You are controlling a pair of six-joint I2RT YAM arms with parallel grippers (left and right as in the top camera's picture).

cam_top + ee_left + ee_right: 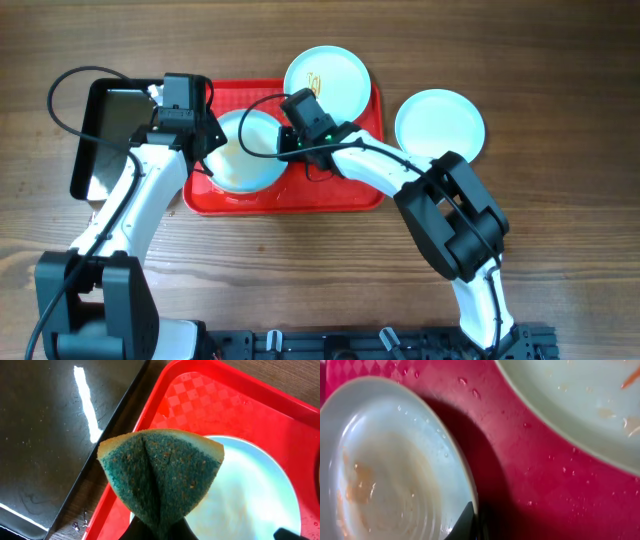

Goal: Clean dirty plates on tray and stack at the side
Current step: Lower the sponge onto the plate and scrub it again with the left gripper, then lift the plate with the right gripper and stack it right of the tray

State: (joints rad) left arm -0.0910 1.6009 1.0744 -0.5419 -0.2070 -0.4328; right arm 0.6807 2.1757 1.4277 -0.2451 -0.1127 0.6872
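Observation:
The robot's right gripper should rise and carry the pale plate onto the plate [440,125] on the table, which lies to the gripper's right in the overhead view, and let go of the pale plate's rim there.
The red tray [290,198] holds two plates. The left plate [245,152] has faint brown smears and is tilted, its right rim raised. My right gripper [291,141] is shut on that rim; in the right wrist view a finger [470,522] pinches the plate's edge [390,470] above the tray [530,475]. My left gripper [205,140] is shut on a folded green sponge [160,472], held just above this plate's left side [250,495]. A second plate [327,78] with orange streaks lies at the tray's far right, also showing in the right wrist view [580,400]. A third plate [440,125], with brownish smears, lies on the table right of the tray.
A black metal pan [110,130] lies left of the tray, wet and shiny in the left wrist view [50,435]. Water drops dot the tray. Cables loop over the arms. The wooden table [560,250] surrounds everything.

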